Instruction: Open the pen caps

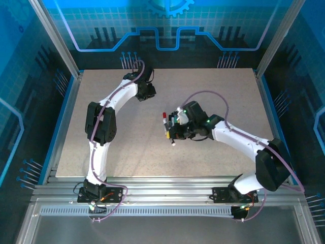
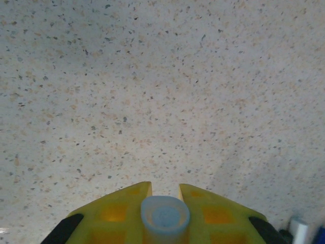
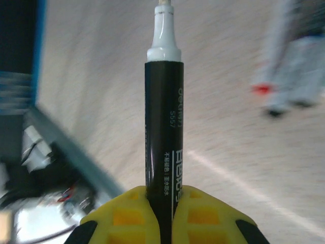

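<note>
My right gripper swings outward to the table's bare far corner on its arm's side next, then lowers and releases the uncapped pen.
My right gripper [image 3: 160, 190] is shut on a pen [image 3: 163, 127] with a glossy black barrel, printed lettering and a bare white nib end [image 3: 163, 30]; no cap sits on that end. From above, that right gripper [image 1: 172, 134] is at the table's middle, the pen's white tip [image 1: 173, 143] pointing toward the near edge. My left gripper [image 2: 165, 190] is shut on a pale blue-white pen cap [image 2: 165, 218], whose hollow end faces the camera. In the top view the left gripper [image 1: 147, 94] is over the far left part of the table.
A red-ended pen [image 1: 164, 117] sits just left of the right gripper; blurred pens [image 3: 289, 66] show at the right wrist view's upper right. White and blue objects [image 2: 300, 230] peek in at the left wrist view's bottom right corner. Metal posts and blue walls [image 1: 61, 86] fence the speckled table [image 1: 218, 91].
</note>
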